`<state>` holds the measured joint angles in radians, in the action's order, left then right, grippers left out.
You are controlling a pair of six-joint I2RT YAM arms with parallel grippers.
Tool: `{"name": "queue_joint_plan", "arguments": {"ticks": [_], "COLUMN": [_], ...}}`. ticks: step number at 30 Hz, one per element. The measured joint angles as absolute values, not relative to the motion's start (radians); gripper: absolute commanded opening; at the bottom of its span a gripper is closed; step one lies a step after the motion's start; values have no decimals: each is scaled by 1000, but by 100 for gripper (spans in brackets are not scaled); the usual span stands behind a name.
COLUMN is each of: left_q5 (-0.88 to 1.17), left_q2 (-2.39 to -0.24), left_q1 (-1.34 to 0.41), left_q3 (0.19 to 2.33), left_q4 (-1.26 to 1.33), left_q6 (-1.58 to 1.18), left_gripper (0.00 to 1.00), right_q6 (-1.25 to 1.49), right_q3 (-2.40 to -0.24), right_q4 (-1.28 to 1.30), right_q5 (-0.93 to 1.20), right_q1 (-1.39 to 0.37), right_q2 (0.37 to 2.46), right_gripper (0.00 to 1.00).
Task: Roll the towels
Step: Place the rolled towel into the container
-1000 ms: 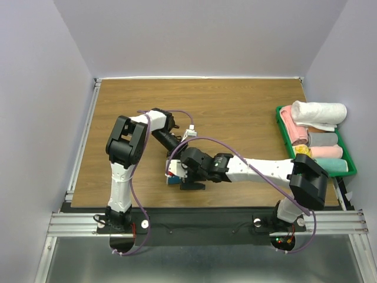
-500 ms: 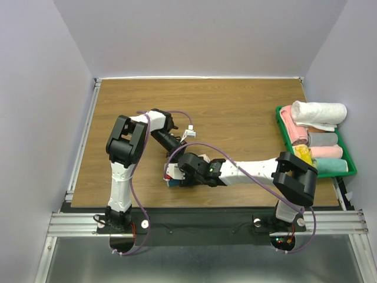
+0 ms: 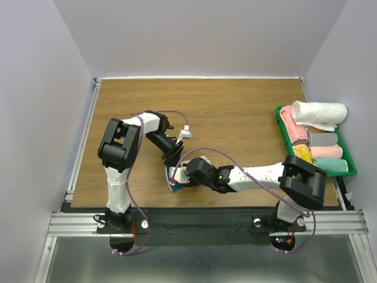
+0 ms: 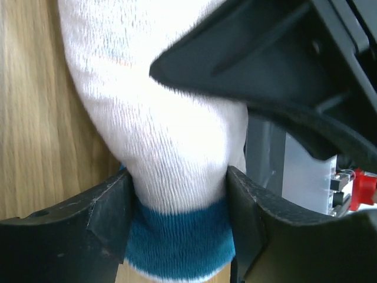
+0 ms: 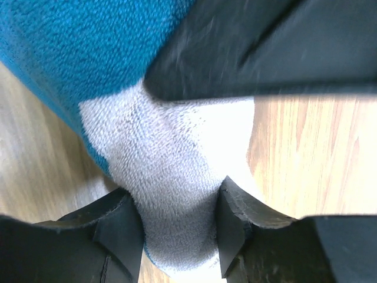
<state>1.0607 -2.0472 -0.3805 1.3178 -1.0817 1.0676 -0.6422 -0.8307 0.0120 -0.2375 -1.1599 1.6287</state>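
Note:
As the green tray holds rolled towels, I will move my right gripper up and to the right in the top view, lower over the tray's grey roll (image 3: 321,139), and release.
One towel (image 3: 175,178), rolled up with teal and cream showing, lies on the wooden table near the front edge, left of centre. My left gripper (image 3: 172,158) reaches it from the far side and my right gripper (image 3: 184,177) from the right. In the left wrist view the cream roll with a teal band (image 4: 159,118) fills the left gripper (image 4: 179,197), and both fingers (image 4: 112,209) press its sides. In the right wrist view the right gripper (image 5: 177,215) is shut on the cream end of the towel (image 5: 171,153). Each wrist view shows the other gripper's black finger (image 4: 265,65) close above.
A green tray (image 3: 351,166) at the table's right edge holds several rolled towels in pink, grey and cream, with a white roll (image 3: 321,112) on top. Purple cables loop over both arms. Bare wood (image 3: 235,112) stretches behind the grippers. The metal frame rail runs along the near edge.
The right gripper, already at the towel roll, has moved slightly right and nearer the front edge, and its jaws have closed on the roll. The left arm's elbow has shifted left, its gripper moving nearer the front edge.

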Motion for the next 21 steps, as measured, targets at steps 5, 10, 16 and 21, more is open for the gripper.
{"name": "queue_joint_plan", "arguments": {"ticks": [5, 10, 16, 21], "left_q5": [1010, 917, 846, 844], "left_q2": [-1998, -1935, -1861, -1826], "left_q1": [-331, -239, -174, -173], "left_q3": [1299, 1301, 1349, 1396], "left_q4": [-1085, -1087, -1088, -1089], "left_q6": [1070, 1069, 1061, 1037], "left_gripper": [89, 92, 99, 99], "right_q6": [-641, -640, -639, -653], "right_q3": [-797, -758, -745, -775], "right_q4": [-2, 18, 138, 298], "right_q5": [-232, -232, -220, -199], "right_q1": [-1153, -1129, -1078, -1000], "right_q2": [1594, 1544, 1456, 1380], "right_gripper": [1, 0, 1, 1]}}
